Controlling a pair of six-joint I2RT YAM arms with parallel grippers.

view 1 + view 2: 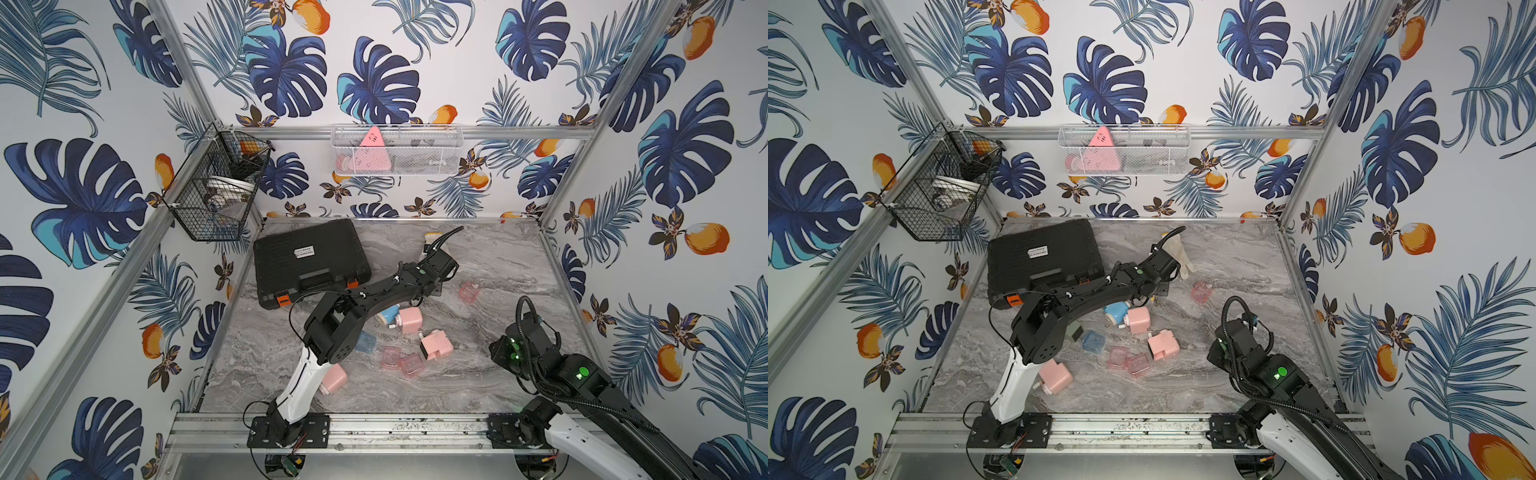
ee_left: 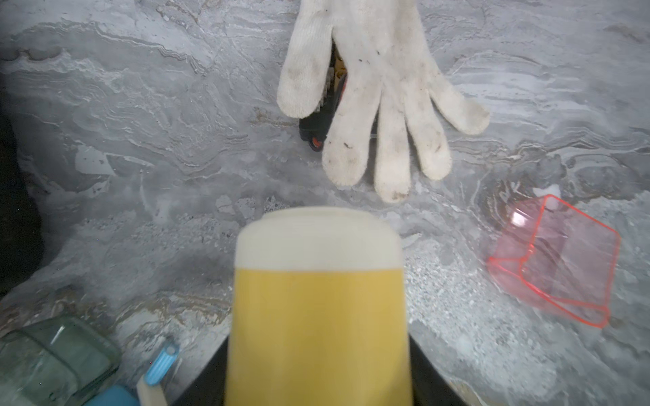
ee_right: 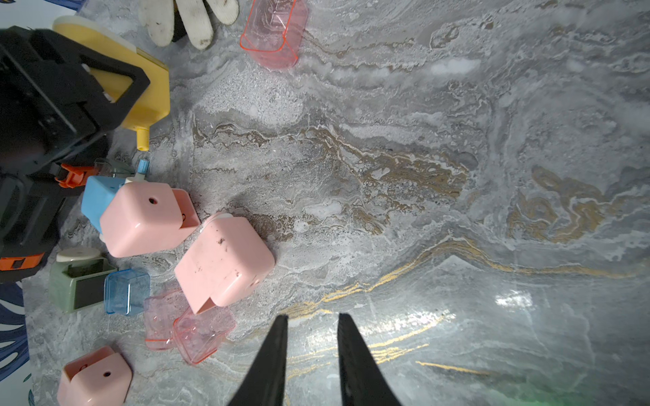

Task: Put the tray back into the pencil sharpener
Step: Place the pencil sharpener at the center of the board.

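My left gripper is above bare marble short of the white glove, so it will lower the yellow pencil sharpener (image 2: pixel 316 281) straight down onto the clear patch and let go of it.
My left gripper (image 2: pixel 318 351) is shut on a yellow pencil sharpener (image 2: pixel 316 281) with a cream end, held just above the marble table. The right wrist view also shows this sharpener (image 3: pixel 140 91) between the black fingers. A clear pink tray (image 2: pixel 555 263) lies apart from it on the table, near the glove, and shows in both top views (image 1: pixel 469 291) (image 1: pixel 1201 292). My right gripper (image 3: pixel 313 320) hovers open over bare table with nothing between its fingers. Two more pink trays (image 3: pixel 190 327) lie together near the pink sharpeners.
Pink sharpeners (image 1: pixel 409 320) (image 1: pixel 436 345) (image 1: pixel 334 378), a blue one (image 1: pixel 386 314), a green one (image 3: pixel 77 281) and a blue tray (image 3: pixel 126 291) crowd the table's middle. A white glove (image 2: pixel 380 88) lies over a dark tool. A black case (image 1: pixel 309 259) sits back left.
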